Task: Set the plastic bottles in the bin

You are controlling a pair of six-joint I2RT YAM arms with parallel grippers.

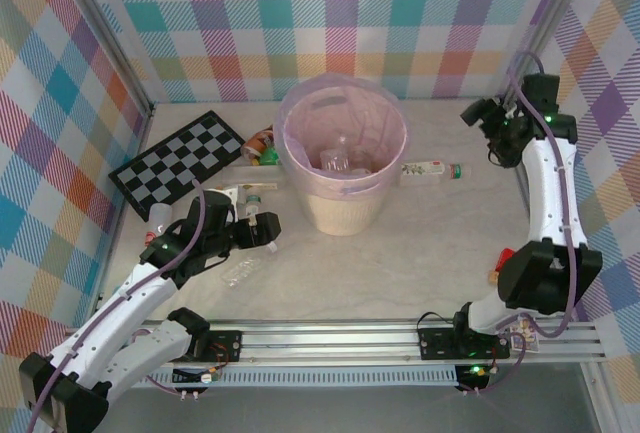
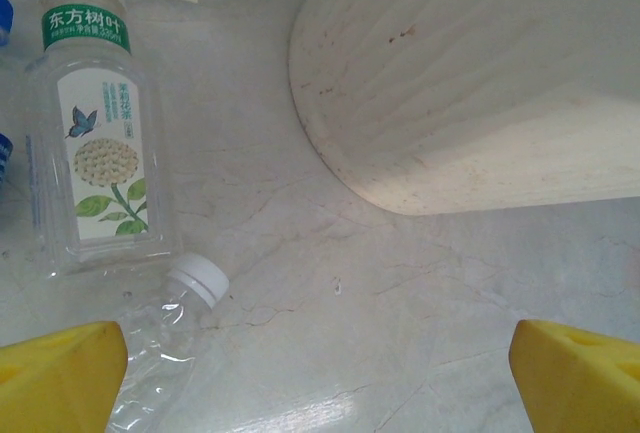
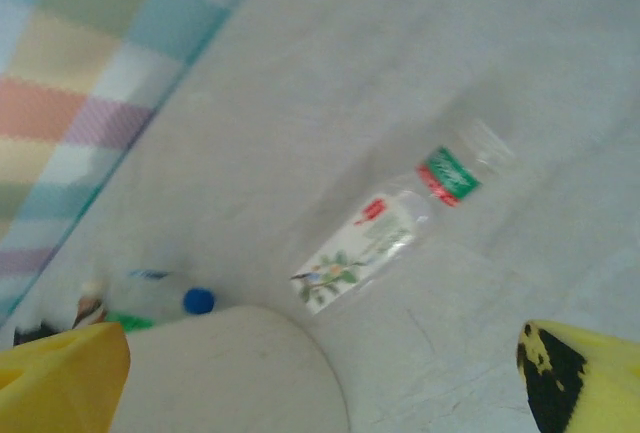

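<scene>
My right gripper will next move down toward the bottle's capped neck (image 1: 455, 171) (image 3: 470, 160), which points away from the side of the bin, and then it will close there.
The cream bin (image 1: 345, 203) with its pink liner stands mid-table, and at least two clear bottles (image 1: 340, 159) lie inside it. My left gripper (image 1: 264, 230) hovers open just left of the bin, empty. In the left wrist view a green-labelled clear bottle (image 2: 100, 143) and a crumpled white-capped bottle (image 2: 165, 343) lie flat beside the bin wall (image 2: 470, 83); my left gripper (image 2: 320, 383) is above bare table. My right gripper (image 1: 478, 113) is open at the far right. Its view shows a labelled bottle (image 3: 385, 233) lying right of the bin (image 3: 230, 373), also seen from above (image 1: 432, 169).
A black-and-white checkerboard (image 1: 178, 163) lies at the back left. More bottles, one amber and one green (image 1: 262, 145), cluster behind the bin's left side, and a blue-capped one (image 3: 165, 293) shows past the bin. A small red block (image 1: 505, 256) sits by the right arm. Plaid walls enclose the table.
</scene>
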